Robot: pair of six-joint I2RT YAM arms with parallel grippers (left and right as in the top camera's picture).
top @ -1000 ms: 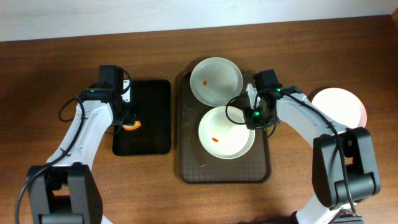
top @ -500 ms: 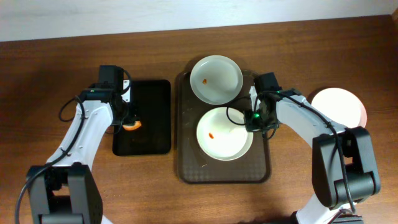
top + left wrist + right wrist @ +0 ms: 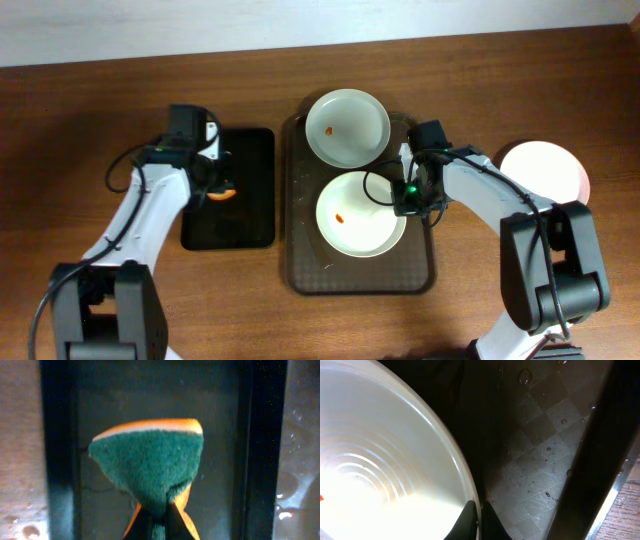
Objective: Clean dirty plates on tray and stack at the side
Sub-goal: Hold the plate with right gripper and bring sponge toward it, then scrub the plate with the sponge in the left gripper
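The near plate has an orange-red smear on it, so my left gripper should move across to wipe that plate. Then it should return over the small black tray (image 3: 218,465) and release the sponge (image 3: 150,465).
Two white plates lie on the dark brown tray (image 3: 420,275). The far plate (image 3: 347,128) and the near plate (image 3: 355,222) each carry a small orange-red smear. My right gripper (image 3: 404,198) is shut on the near plate's right rim, which shows between its fingers in the right wrist view (image 3: 465,480). A third white plate (image 3: 548,172) sits on the table at the far right. My left gripper (image 3: 222,190) is shut on a green and orange sponge (image 3: 150,465) above the small black tray (image 3: 245,215).
Wet drops dot the brown tray's surface (image 3: 545,440) beside the held plate. The black tray's raised rim (image 3: 262,435) runs along either side of the sponge. Bare wooden table lies around both trays.
The left gripper has moved toward the right with the sponge, further over the black tray. The near plate has shifted slightly left in the right gripper's hold.
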